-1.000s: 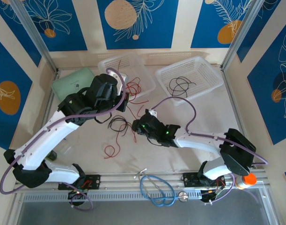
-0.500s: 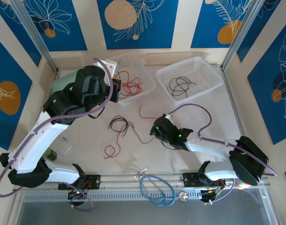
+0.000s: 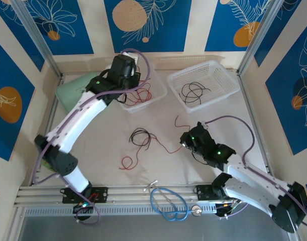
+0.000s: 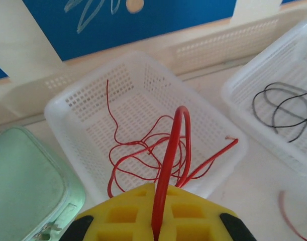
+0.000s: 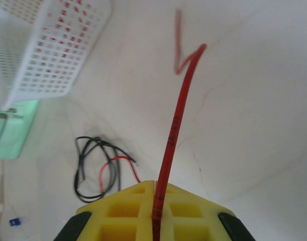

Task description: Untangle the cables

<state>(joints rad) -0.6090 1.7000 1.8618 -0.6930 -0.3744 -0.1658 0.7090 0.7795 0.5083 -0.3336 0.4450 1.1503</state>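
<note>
I will next lower my left gripper into the white basket, over the red cable pile, and release its red cable, as this basket holds only red ones.
My left gripper [image 4: 157,201] is shut on a red cable [image 4: 172,145] that arches up from its yellow pads and drops into the left white basket [image 4: 83,100], onto a pile of red cables [image 3: 143,93]. At the table's middle right, my right gripper [image 3: 186,142] is shut on another red cable [image 5: 179,100], which runs straight out from the pads along the table. A small tangle of black and red cables [image 3: 141,137] lies between the arms, also in the right wrist view as the tangle [image 5: 95,165]. A loose red loop [image 3: 127,161] lies in front of it.
The right white basket [image 3: 226,80] holds black cables [image 3: 193,93]. A pale green box [image 3: 73,90] sits left of the left basket. A blue stethoscope lies on the front rail. Wall panels and metal posts enclose the table.
The left arm swung back with its red cable, over the left basket. The right gripper shut on a red cable and pulled it right, away from the tangle.
</note>
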